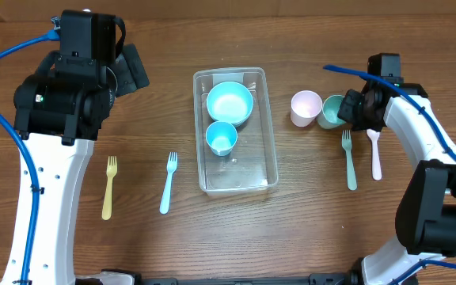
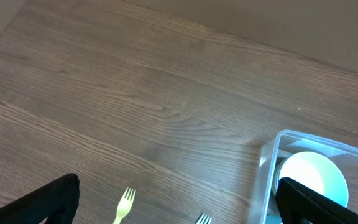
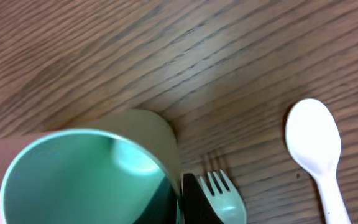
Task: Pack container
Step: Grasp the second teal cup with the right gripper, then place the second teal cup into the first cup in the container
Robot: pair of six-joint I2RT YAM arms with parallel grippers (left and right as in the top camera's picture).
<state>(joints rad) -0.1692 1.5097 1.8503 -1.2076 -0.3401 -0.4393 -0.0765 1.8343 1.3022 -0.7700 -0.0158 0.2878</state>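
Observation:
The right gripper raises the green cup next, carries it past the pink cup (image 1: 305,108), then lowers it into the teal cup (image 1: 221,138), whose opening faces up.
The clear rectangular container (image 1: 241,171) stands mid-table and holds a teal bowl (image 1: 229,103) and a teal cup (image 1: 221,138). My right gripper (image 1: 347,111) is shut on the wall of a green cup (image 1: 331,112) that stands right of the container, next to a pink cup (image 1: 305,108). In the right wrist view one finger (image 3: 188,202) is outside the green cup (image 3: 86,177) and the other inside it. My left gripper (image 2: 179,208) is open and empty, high above the table left of the container (image 2: 267,171).
A green fork (image 1: 348,158) and a white spoon (image 1: 374,154) lie just in front of the right gripper. A yellow fork (image 1: 110,187) and a blue fork (image 1: 169,182) lie left of the container.

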